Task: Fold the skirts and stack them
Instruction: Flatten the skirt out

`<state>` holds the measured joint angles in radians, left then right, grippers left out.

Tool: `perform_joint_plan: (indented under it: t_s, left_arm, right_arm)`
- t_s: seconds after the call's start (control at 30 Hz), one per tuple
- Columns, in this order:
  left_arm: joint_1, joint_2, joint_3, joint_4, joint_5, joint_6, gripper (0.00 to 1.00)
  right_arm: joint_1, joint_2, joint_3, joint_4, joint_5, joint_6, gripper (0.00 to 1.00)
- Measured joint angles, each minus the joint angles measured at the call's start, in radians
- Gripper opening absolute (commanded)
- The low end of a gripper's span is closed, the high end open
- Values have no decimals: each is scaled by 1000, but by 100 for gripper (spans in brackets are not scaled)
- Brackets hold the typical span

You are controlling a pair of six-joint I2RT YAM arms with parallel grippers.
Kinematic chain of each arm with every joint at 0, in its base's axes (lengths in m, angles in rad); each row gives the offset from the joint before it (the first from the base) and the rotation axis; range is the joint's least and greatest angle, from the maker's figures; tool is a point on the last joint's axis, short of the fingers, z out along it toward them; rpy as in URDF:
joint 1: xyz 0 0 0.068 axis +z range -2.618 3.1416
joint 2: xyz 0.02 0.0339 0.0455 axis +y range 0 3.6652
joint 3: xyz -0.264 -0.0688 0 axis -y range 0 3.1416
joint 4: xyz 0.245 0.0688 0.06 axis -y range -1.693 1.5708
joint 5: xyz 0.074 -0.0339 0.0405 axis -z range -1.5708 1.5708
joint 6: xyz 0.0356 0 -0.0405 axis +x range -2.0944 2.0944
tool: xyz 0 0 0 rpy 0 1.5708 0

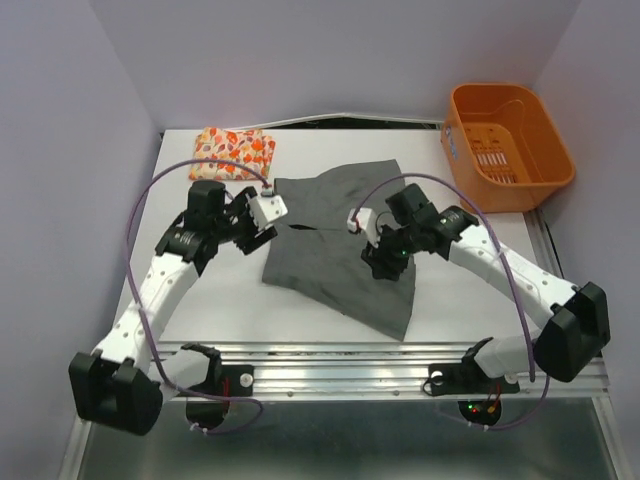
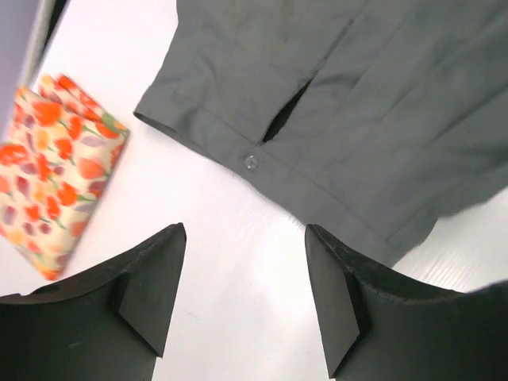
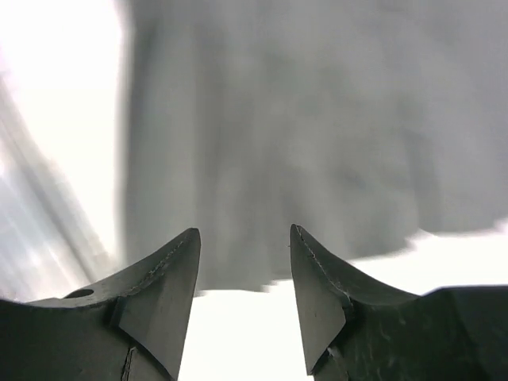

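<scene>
I will move my left gripper back and down onto the near waistband corner (image 1: pixel 268 279) of the grey skirt (image 1: pixel 335 235), because only bare table shows between its open fingers.
The dark grey skirt (image 1: pixel 335 235) lies spread out in the middle of the white table, its waistband and button (image 2: pixel 251 162) facing the left arm. The printed skirt (image 1: pixel 233 153) sits folded at the back left, and its orange and red pattern also shows in the left wrist view (image 2: pixel 51 171). My left gripper (image 1: pixel 258 238) hovers open beside the grey skirt's left edge, with only bare table between its fingers (image 2: pixel 246 238). My right gripper (image 1: pixel 382 262) hangs open above the grey skirt (image 3: pixel 302 135), holding nothing (image 3: pixel 244 234). The right wrist view is blurred.
An orange plastic basket (image 1: pixel 505 130) stands at the back right corner, on the table. A metal rail (image 1: pixel 380 360) runs along the near edge where the arm bases are bolted. Purple walls close in the back and sides.
</scene>
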<state>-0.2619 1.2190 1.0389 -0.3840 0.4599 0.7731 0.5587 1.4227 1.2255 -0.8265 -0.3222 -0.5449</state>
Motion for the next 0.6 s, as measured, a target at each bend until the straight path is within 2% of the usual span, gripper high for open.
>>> perform_joint_plan:
  t_s: [0.13, 0.23, 0.5, 0.6]
  left_arm:
    - [-1, -198, -225, 5, 23, 195, 74]
    - [-1, -216, -340, -4, 28, 271, 74]
    - [2, -193, -407, 29, 40, 299, 74]
    - [2, -193, -407, 40, 60, 352, 74]
  right_arm:
    - [119, -90, -160, -30, -17, -7, 54]
    - [170, -93, -293, -50, 21, -8, 56]
    - [353, -70, -346, -59, 94, 0, 64]
    - [382, -39, -346, -47, 122, 10, 65]
